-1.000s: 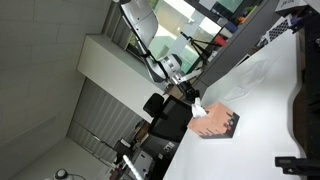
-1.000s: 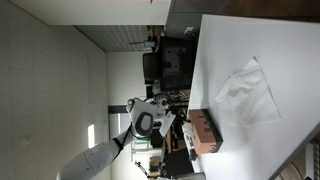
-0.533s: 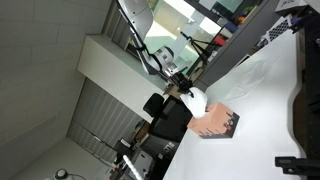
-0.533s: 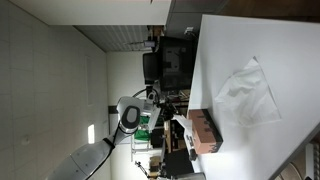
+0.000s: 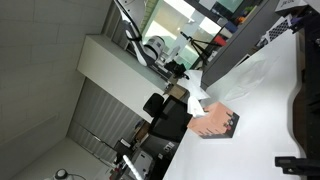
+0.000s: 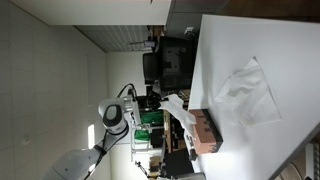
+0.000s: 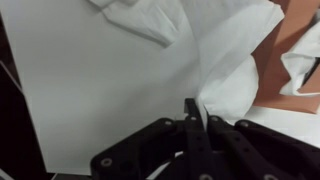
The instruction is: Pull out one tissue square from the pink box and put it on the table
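My gripper should next go down, away from the pink box and toward the pale sheet, and let go of the tissue, because bare tabletop (image 6: 214,90) (image 7: 140,52) next to the pale sheet is below.
The pink box (image 5: 216,123) lies on the white table (image 5: 272,112); it also shows in an exterior view (image 6: 205,132) and at the corner of the wrist view (image 7: 302,35). My gripper (image 7: 191,108) is shut on a corner of the white tissue square (image 7: 235,55). The tissue (image 5: 196,98) hangs from the gripper (image 5: 179,71), free of the box's slot. In an exterior view the gripper (image 6: 159,98) is held away from the box, with the tissue (image 6: 180,111) trailing down to it. A second white tuft (image 7: 303,62) sits at the slot.
A larger pale wrinkled sheet (image 6: 248,92) lies on the table (image 6: 250,35) beyond the box, also in an exterior view (image 5: 255,72) and the wrist view (image 7: 140,15). Chairs and lab equipment stand past the table's edge.
The gripper has moved up and away from the pink box. The tissue has been drawn out of the slot and now stretches longer.
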Controlling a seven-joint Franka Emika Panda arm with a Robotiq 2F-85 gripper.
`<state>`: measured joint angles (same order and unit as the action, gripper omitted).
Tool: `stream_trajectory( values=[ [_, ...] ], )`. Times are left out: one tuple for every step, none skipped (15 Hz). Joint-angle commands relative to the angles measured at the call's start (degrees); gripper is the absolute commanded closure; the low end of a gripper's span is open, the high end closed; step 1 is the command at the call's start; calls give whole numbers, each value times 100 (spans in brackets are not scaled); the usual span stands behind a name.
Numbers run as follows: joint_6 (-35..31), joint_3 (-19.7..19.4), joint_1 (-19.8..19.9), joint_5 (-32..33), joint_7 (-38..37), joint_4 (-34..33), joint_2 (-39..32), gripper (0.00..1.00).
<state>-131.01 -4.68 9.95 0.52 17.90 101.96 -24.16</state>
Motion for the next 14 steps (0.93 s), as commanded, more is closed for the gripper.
stream_trajectory(
  values=[
    [-484,-487,-377,1188,-1016,257,-5,100],
    [-648,-627,-469,1579,-1291,304,-96,100],
    [-836,-780,-561,1981,-1590,341,-240,100],
    [-973,-952,-670,2392,-1916,362,-376,100],
    [-1100,-1134,-789,2781,-2296,377,-565,100],
    [-1060,-1307,-910,3079,-2685,340,-754,100],
    [-1110,-1328,-879,3098,-2849,332,-963,100],
    [-1012,-1255,-790,2927,-2829,303,-1137,100],
    [-1040,-1241,-744,2824,-2867,280,-1322,100],
    [-1015,-1119,-549,2563,-2646,197,-1514,100],
    [-1034,-1060,-458,2375,-2577,157,-1679,100],
    [-1054,-962,-315,2116,-2440,99,-1855,100],
    [-1058,-877,-192,1868,-2315,41,-2000,100],
    [-1038,-774,-62,1599,-2181,-22,-2118,100]
  ],
)
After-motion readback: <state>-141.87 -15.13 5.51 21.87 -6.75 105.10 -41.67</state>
